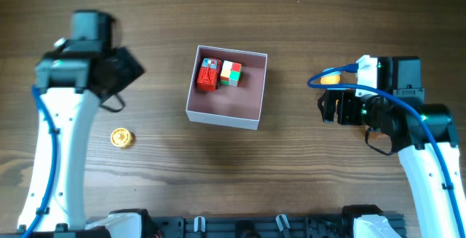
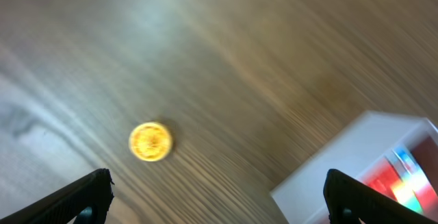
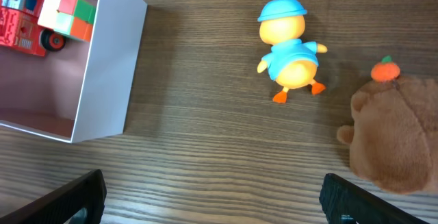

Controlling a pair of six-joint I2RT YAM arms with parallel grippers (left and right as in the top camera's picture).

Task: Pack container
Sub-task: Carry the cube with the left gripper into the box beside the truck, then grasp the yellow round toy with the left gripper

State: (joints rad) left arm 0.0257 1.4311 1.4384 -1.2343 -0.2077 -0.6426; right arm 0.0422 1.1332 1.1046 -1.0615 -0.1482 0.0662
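Observation:
The robot's left gripper should next move away from the container (image 1: 226,107) and go down to the gold round toy (image 1: 121,137).
The container (image 1: 226,107), a square white-walled box with a pink inside, sits mid-table. It holds a red toy truck (image 1: 209,74) and a coloured cube (image 1: 231,73). A gold round toy (image 1: 121,137) lies on the table left of it and also shows in the left wrist view (image 2: 150,142). My left gripper (image 1: 119,70) is open and empty above the table (image 2: 219,200). My right gripper (image 1: 331,108) is open and empty (image 3: 212,200). A yellow duck in blue (image 3: 291,49) and a brown plush (image 3: 393,131) lie ahead of it, right of the container (image 3: 109,66).
In the overhead view the right arm hides the plush, and only a yellow bit of the duck (image 1: 331,80) shows under the blue cable. The container's corner (image 2: 356,162) shows at the right of the left wrist view. The table is dark wood.

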